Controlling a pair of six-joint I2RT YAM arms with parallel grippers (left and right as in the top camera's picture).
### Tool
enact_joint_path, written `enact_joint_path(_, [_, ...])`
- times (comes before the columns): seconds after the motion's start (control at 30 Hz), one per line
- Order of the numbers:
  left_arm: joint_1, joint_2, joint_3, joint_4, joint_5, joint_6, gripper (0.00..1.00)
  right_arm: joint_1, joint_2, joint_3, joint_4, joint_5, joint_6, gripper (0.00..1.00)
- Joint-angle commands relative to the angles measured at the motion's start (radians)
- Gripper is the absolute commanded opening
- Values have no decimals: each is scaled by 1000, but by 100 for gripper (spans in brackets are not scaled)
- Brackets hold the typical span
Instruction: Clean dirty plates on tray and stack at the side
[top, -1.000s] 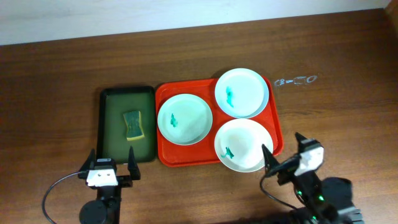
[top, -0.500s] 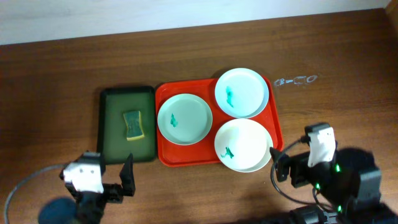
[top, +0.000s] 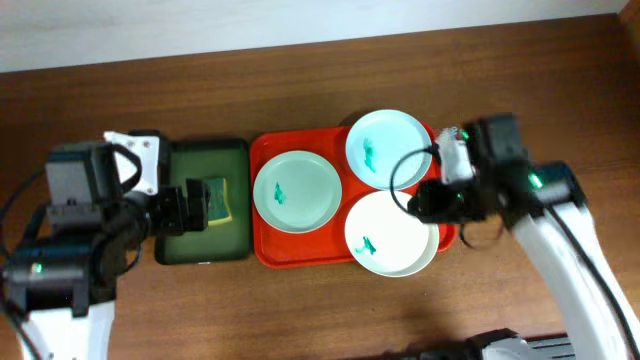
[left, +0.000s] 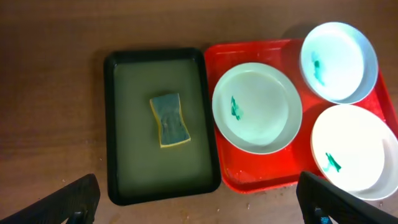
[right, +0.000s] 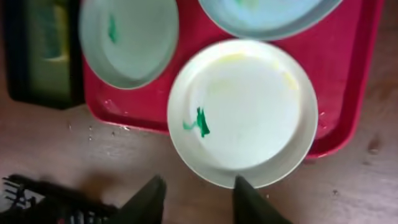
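Next, my left gripper goes down to the sponge's middle in the dark green tray, since the plates have teal smears on them.
Three white plates lie on the red tray (top: 292, 252): a left one (top: 297, 190), a far right one (top: 389, 149) and a near right one (top: 392, 233), each with a teal smear. In the right wrist view, the near plate (right: 242, 112) overhangs the tray's front rim (right: 134, 123). My right gripper (right: 198, 202) is open, narrowly, with only bare table between its fingers; one fingertip (right: 249, 196) sits just before the plate's near rim. Overhead, the right gripper (top: 428, 198) hovers at the tray's right side. My left gripper (left: 202, 205) is wide open above the table, holding nothing.
A dark green tray (top: 175, 235) holding a yellow-green sponge (top: 213, 201) sits left of the red tray, and the left arm (top: 90, 210) hangs over its left edge. Crumbs dot the wood in front of the trays. A small shiny mark (top: 475, 129) lies far right.
Both arms have swung from the table's front edge up toward the trays, the left beside the green tray and the right at the red tray's right side. The right jaws have narrowed.
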Motion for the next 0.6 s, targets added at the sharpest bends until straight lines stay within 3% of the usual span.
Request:
enact_joint_path(0.0, [-4,77,20,-28,2,-37,57,-3,134,37,31,-8,14,36])
enact_joint_path(0.07, [-4,134,19,-50,-27,-106,56,6,183,37,66,-9,14,45])
enact_joint_path(0.13, [-4,204,19,-48,-31,-113,65,50,222,37,133,3,13,55])
enact_joint_path(0.2, [-4,270,19,-41,-31,-129,72,96,244,37,192,34,14,59])
enact_joint_path(0.37, [-6,426,19,3,-31,-135,74,209,312,36,361,130,14,58])
enact_joint_path(0.43, [-16,466,19,14,-31,-134,73,240,349,36,427,130,14,51])
enact_joint_path(0.57, [-33,512,19,33,-35,-134,73,272,451,36,533,130,14,49])
